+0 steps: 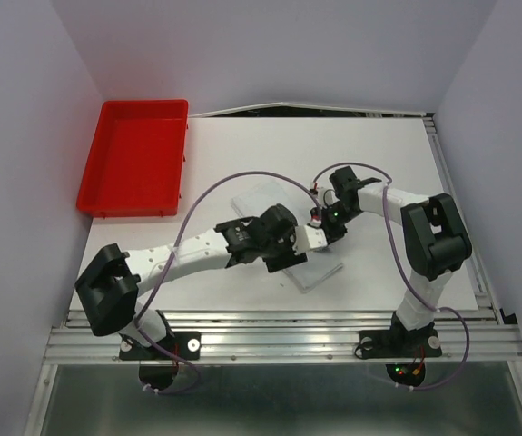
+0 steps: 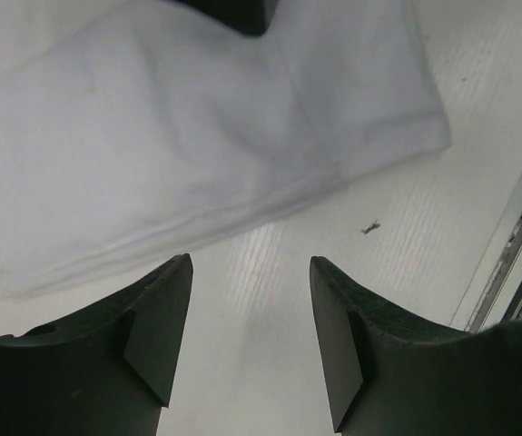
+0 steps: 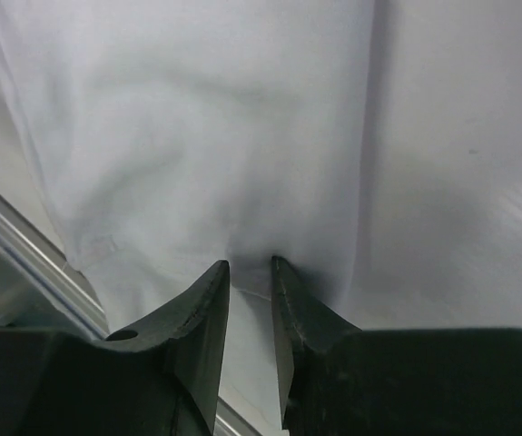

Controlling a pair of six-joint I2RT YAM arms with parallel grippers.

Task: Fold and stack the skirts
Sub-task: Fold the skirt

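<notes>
The left gripper needs to go back down toward the bar, to the right in the top view, onto the near end of the skirt, because its fingers have only table between them.
One pale white skirt [image 1: 262, 195] lies folded flat on the white table, partly under both arms. In the left wrist view the skirt [image 2: 197, 136] lies just beyond my left gripper [image 2: 251, 263], which is open over bare table with nothing between its fingers. My left gripper [image 1: 290, 257] hangs at the skirt's near edge. In the right wrist view my right gripper [image 3: 250, 265] presses its tips down into the skirt [image 3: 197, 118], making a dimple. Its jaws stand a narrow gap apart, with flat cloth showing between them and nothing pinched. My right gripper [image 1: 320, 223] sits at the skirt's right side.
A red tray [image 1: 138, 168] stands at the back left of the table. A metal rail [image 1: 288, 320] runs along the near edge and shows close to the skirt in both wrist views as the rail [image 2: 515, 236]. A small dark speck [image 2: 370, 227] lies on the table.
</notes>
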